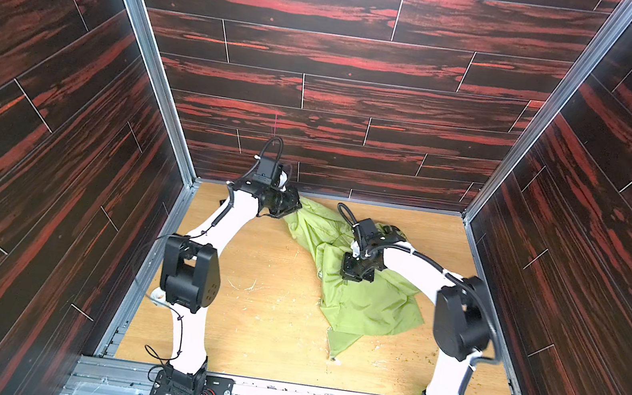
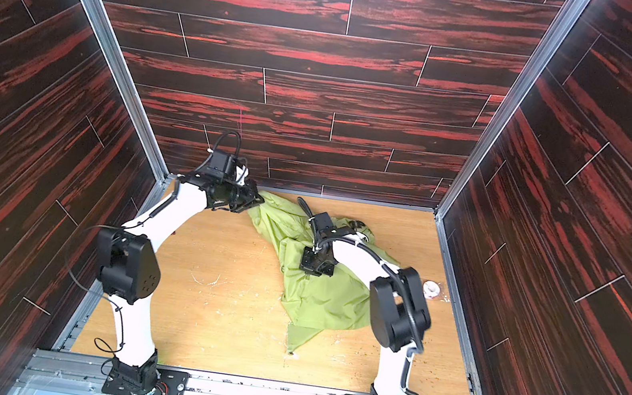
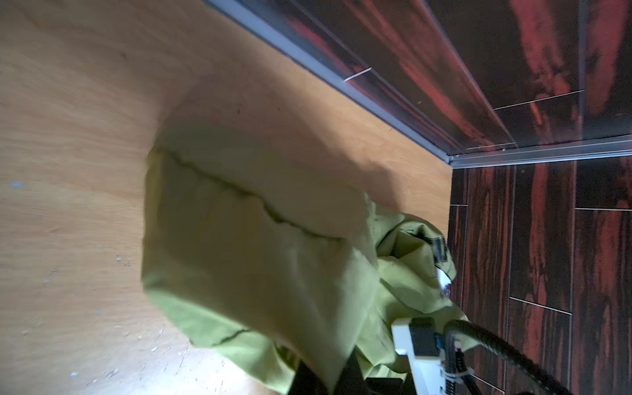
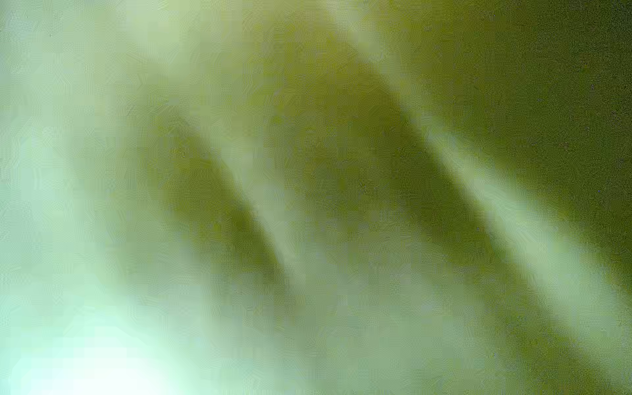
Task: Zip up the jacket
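Note:
I will next use my left gripper to carry the jacket's edge up, then down toward the bare tabletop by the back wall [image 1: 269, 224], and release it, since the jacket lies crumpled.
The olive-green jacket [image 1: 366, 302] [image 2: 316, 299] lies crumpled on the wooden table [image 1: 259, 316], right of the middle, and its zipper does not show. My left gripper [image 1: 291, 208] [image 2: 257, 203] is at the back, shut on the jacket's far left edge. In the left wrist view the fabric [image 3: 260, 239] drapes out of the dark jaws of the left gripper [image 3: 330, 383]. My right gripper [image 1: 355, 277] [image 2: 315, 270] points straight down into the folds in the jacket's middle, its fingers buried. Blurred green fabric [image 4: 307, 205] fills the right wrist view.
Dark red wood-panel walls [image 1: 320, 94] close in the table on three sides, and the back wall is close behind the left gripper. A small white round object [image 2: 431, 288] sits by the right wall. A black print [image 3: 437, 246] shows on a far fold.

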### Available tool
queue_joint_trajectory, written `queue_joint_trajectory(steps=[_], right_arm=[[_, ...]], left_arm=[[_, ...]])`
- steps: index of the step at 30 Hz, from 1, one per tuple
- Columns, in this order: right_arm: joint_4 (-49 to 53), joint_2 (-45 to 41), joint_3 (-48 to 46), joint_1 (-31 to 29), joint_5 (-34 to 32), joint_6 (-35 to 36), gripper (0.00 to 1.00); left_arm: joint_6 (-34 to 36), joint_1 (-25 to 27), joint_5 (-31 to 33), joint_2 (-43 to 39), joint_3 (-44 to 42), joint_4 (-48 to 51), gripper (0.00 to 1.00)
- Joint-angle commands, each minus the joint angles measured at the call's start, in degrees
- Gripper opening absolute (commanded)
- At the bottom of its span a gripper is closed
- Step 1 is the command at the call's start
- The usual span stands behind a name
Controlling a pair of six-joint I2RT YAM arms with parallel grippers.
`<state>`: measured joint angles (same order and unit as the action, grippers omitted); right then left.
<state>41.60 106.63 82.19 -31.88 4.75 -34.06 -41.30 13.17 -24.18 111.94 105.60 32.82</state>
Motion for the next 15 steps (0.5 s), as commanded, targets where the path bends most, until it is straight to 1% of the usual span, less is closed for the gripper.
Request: queue_joint_trajectory(steps=[1, 4, 6, 11, 15], right_arm=[[-1.2, -8.9, -1.2, -0.4, -1.3, -0.8, 0.00], [0.0, -12.5, -0.3, -0.3, -1.6, -0.1, 0.00], [1.7, -14.6, 1.7, -0.3, -2.2, 0.7, 0.00], [8.3, -18.6, 10.6, 0.1, -5.6, 3.7, 0.00], [12.6, -20.6, 18.3, 1.0, -6.9, 5.5, 0.00]], left_arm=[[3.0, -0.5, 2.6, -6.8, 5.6, 4.6, 0.00], [4.3, -0.6, 5.0, -9.4, 9.2, 6.4, 0.00], [5.7, -0.6, 6.2, -10.1, 13.4, 9.0, 0.00], [9.1, -0.6, 9.2, -9.1, 27.1, 17.6, 0.00], [11.4, -0.6, 12.3, -8.2, 36.0, 22.4, 0.00]])
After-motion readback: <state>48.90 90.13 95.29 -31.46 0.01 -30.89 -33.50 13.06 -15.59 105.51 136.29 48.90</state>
